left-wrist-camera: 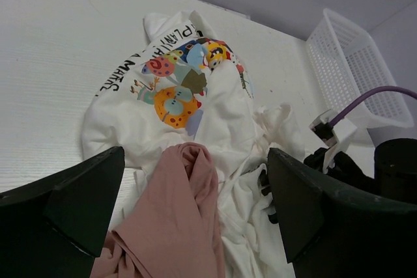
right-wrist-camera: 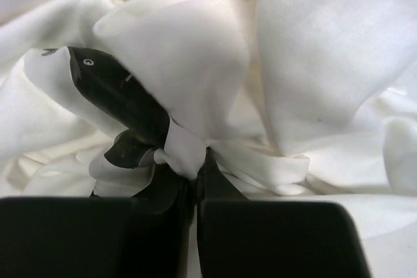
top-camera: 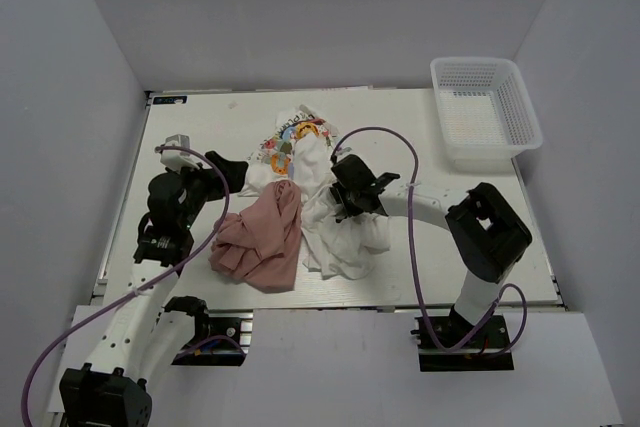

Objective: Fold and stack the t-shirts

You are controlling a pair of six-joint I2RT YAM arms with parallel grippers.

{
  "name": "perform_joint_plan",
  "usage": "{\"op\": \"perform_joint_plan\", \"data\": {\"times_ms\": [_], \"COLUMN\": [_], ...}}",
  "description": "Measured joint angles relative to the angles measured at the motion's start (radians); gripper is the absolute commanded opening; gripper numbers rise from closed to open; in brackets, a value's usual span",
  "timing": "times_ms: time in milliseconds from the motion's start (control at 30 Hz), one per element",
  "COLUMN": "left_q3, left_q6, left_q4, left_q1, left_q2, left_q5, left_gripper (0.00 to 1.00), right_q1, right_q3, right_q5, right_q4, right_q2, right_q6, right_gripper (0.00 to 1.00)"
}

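My right gripper lifts the pinched white t-shirt [top-camera: 345,237] up off the heap next and swings outward over the lattice basket, as that basket stands empty.
A heap of t-shirts lies mid-table. The dusty pink t-shirt [top-camera: 262,239] is crumpled at the heap's near left. A white t-shirt with a multicoloured print [top-camera: 290,147] lies behind it, and a white t-shirt [top-camera: 345,237] with a black print sits on the right. My right gripper [top-camera: 340,207] is down in the white cloth. In the right wrist view it [right-wrist-camera: 195,174] is shut on a pinched fold of the white t-shirt [right-wrist-camera: 313,63]. My left gripper [top-camera: 232,169] hovers open at the heap's left edge. Its view shows the pink t-shirt [left-wrist-camera: 176,226] and the printed t-shirt [left-wrist-camera: 176,89] ahead between its fingers [left-wrist-camera: 85,200].
A white lattice basket [top-camera: 475,61] stands at the table's far right corner, also in the left wrist view as the basket [left-wrist-camera: 352,63]. A purple cable [top-camera: 385,132] loops above the right arm. Bare table shows left of and behind the heap.
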Motion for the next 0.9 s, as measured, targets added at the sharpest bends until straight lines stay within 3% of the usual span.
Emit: {"op": "perform_joint_plan", "data": {"times_ms": [133, 300, 533, 733, 900], "left_q3": [0.0, 0.0, 0.0, 0.0, 0.0], "left_q6": [0.004, 0.004, 0.005, 0.005, 0.005], "left_q4": [-0.002, -0.004, -0.01, -0.016, -0.016], "left_q1": [0.0, 0.0, 0.001, 0.001, 0.001], "left_q2": [0.016, 0.025, 0.055, 0.068, 0.069], "left_q5": [-0.013, -0.028, -0.055, -0.084, -0.115], "left_gripper": [1.0, 1.0, 1.0, 1.0, 1.0], "right_q1": [-0.003, -0.035, -0.169, -0.316, -0.455], "right_q3": [0.036, 0.071, 0.317, 0.574, 0.828], "right_q5": [0.069, 0.186, 0.337, 0.413, 0.435], "right_q4": [-0.014, -0.016, 0.031, 0.112, 0.227], "right_q2": [-0.026, -0.175, -0.293, -0.26, -0.142], "right_q6": [0.012, 0.026, -0.034, -0.183, -0.34], "right_gripper": [0.0, 0.0, 0.0, 0.0, 0.0]}}
